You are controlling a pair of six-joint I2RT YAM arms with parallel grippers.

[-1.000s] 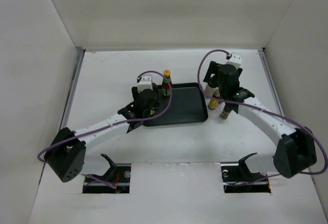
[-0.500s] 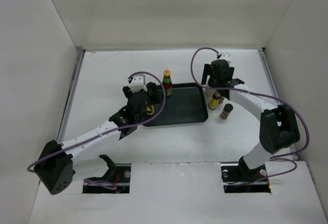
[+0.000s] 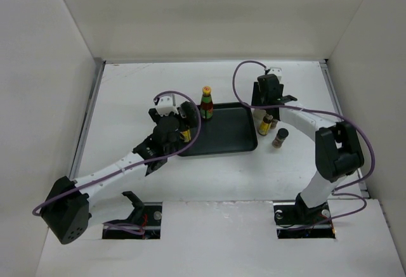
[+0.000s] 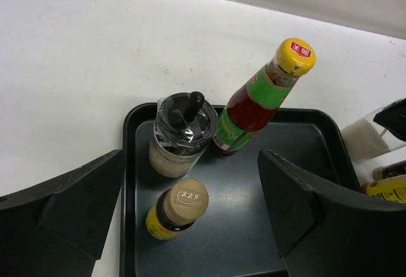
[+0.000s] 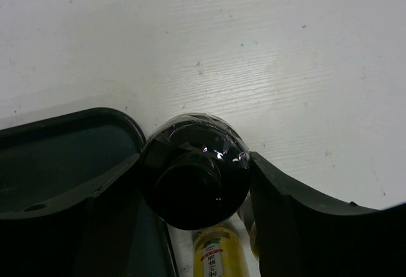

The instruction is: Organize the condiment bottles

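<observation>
My right gripper carries the jar over the tray's rim and releases it next, as bare tray bottom (image 3: 224, 120) (image 5: 28, 185) beside the tall bottle lies left in the top view.
A black tray (image 3: 231, 134) holds the tall red-green bottle with a yellow cap (image 4: 254, 103), a clear-lidded jar of pale powder (image 4: 181, 134) and a yellow-label bottle with a tan cap (image 4: 181, 210). My left gripper (image 4: 190, 182) is open above the tray's left end, its fingers wide on either side of the tan-capped bottle and clear of it. My right gripper (image 5: 196, 175) is shut on a dark-lidded jar (image 5: 193, 163) just off the tray's right edge (image 5: 51, 163). A yellow-label bottle (image 3: 265, 125) and a brown-capped bottle (image 3: 279, 137) stand on the table to the right.
White walls enclose the table at the back and on both sides. The tall bottle (image 3: 206, 103) stands at the tray's far edge, just right of the clear-lidded jar and close to my left gripper (image 3: 185, 122). The yellow-label bottle (image 5: 219, 255) stands right under my right wrist.
My left gripper has risen over the tray's left end. My right gripper has come down onto the dark-lidded jar, behind the two loose bottles.
</observation>
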